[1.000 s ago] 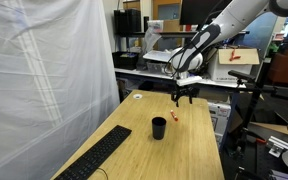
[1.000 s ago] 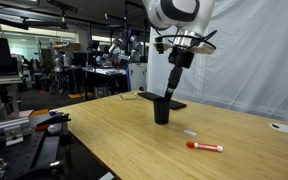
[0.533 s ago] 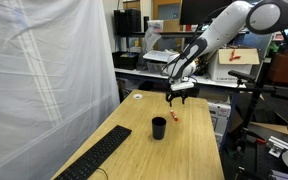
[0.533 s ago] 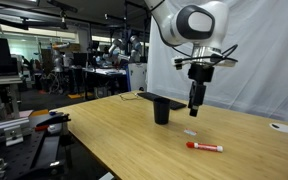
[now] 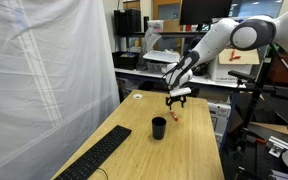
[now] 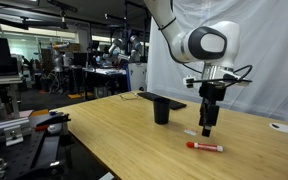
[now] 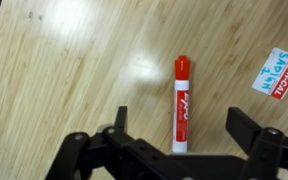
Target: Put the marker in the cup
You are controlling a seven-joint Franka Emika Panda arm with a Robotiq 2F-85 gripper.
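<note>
My gripper needs to move down next and close across the marker's printed body (image 6: 211,148) (image 7: 180,127) below it, since its open fingers are already on either side.
The red marker (image 7: 180,105) lies flat on the wooden table; it also shows in both exterior views (image 6: 205,147) (image 5: 177,116). My gripper (image 7: 181,128) hangs open directly above it, fingers on either side, not touching it. In an exterior view the gripper (image 6: 208,127) is a little above the table, just over the marker. The black cup (image 6: 162,110) stands upright on the table, apart from the marker; it also shows in an exterior view (image 5: 159,127).
A black keyboard (image 5: 96,158) lies near the table's front corner. A small white sticker (image 7: 278,73) lies on the wood beside the marker. A white curtain (image 5: 44,70) hangs along one side of the table. Cluttered lab benches stand behind.
The arm has swung to over the marker and lowered toward the table.
</note>
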